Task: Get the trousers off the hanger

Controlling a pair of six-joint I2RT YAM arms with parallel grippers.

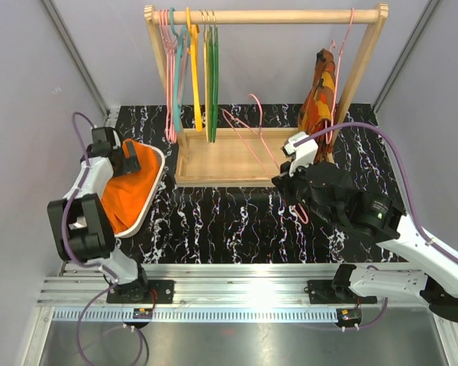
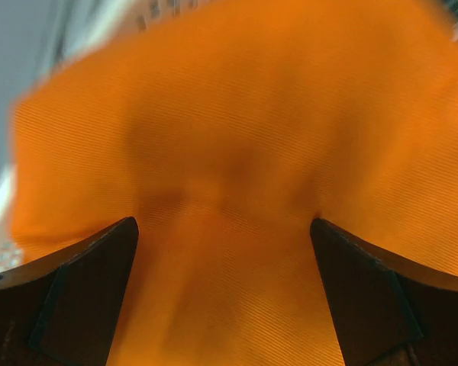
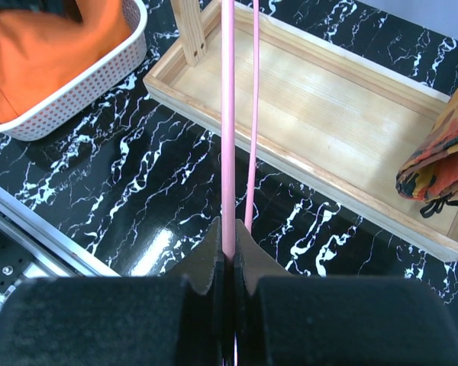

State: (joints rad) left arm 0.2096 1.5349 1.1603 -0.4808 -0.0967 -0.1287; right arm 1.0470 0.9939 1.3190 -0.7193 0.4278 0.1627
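The trousers are off, so next my right gripper will lift the bare pink hanger [image 1: 244,137] up and outward onto the empty part of the top bar [image 1: 294,16] and release it there.
The bright orange trousers [image 1: 126,191] lie bunched in the white basket [image 1: 157,177] at the left, off the hanger. My left gripper [image 1: 130,160] hovers over the basket's far end. In the left wrist view it [image 2: 223,225] is open, fingers wide apart, right above the orange cloth [image 2: 237,114], which fills the view. My right gripper [image 1: 288,174] is shut on the bare pink wire hanger [image 1: 244,137], held slanted over the wooden tray. The right wrist view shows the jaws [image 3: 227,229] clamped on one pink wire [image 3: 227,114], with the trousers [image 3: 38,46] in the basket [image 3: 91,88] at top left.
A wooden rack stands at the back with a tray base [image 1: 229,160] and a top rail [image 1: 267,15]. Several pink, teal, yellow and green hangers [image 1: 191,69] hang at its left. A patterned orange-brown garment [image 1: 318,99] hangs at its right, also in the right wrist view [image 3: 443,160].
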